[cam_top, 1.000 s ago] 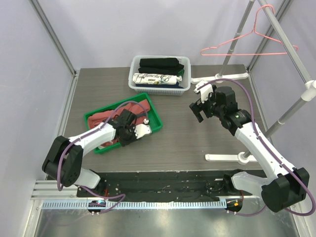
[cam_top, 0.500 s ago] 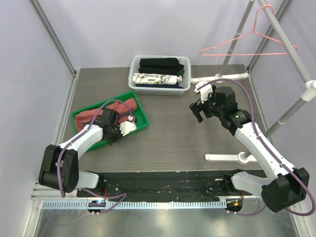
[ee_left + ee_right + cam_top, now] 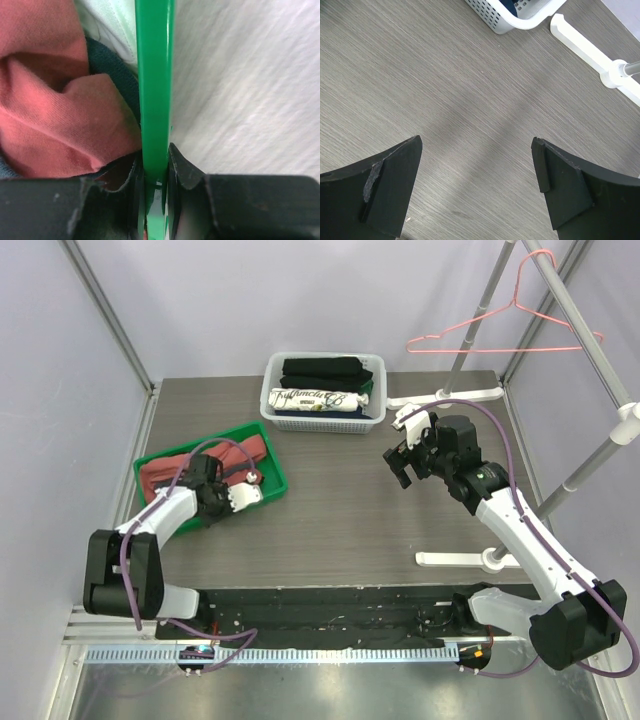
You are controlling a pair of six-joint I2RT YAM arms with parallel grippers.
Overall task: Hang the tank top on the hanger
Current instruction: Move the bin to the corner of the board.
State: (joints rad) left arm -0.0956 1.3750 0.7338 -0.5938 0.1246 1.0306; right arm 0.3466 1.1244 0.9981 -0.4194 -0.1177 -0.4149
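Note:
The tray is crooked, so I should next push the green tray point(image 3: 275, 458) outward by its rim with my left gripper, toward the bare table beyond the tray's far edge point(image 3: 190, 413), and let go.
The rust-red tank top point(image 3: 162, 473) lies bunched in a green tray point(image 3: 275, 458) at the left of the table. In the left wrist view its red cloth point(image 3: 55, 115) with a navy edge fills the space left of the tray's rim point(image 3: 155, 75). My left gripper point(image 3: 212, 502) point(image 3: 155, 150) is shut on that green rim, one finger inside the tray and one outside. The pink wire hanger point(image 3: 505, 332) hangs from the rack rail at the upper right. My right gripper point(image 3: 403, 468) point(image 3: 477, 150) hovers open over bare table, holding nothing.
A white basket point(image 3: 322, 418) with folded black clothes and a white printed cloth stands at the back centre. The grey rack rail point(image 3: 585, 335) slants along the right side, and its white feet point(image 3: 470, 559) point(image 3: 445, 395) rest on the table.
The left arm has dragged the green tray, with the tank top in it, leftwards across the table by its rim. The right arm has not moved.

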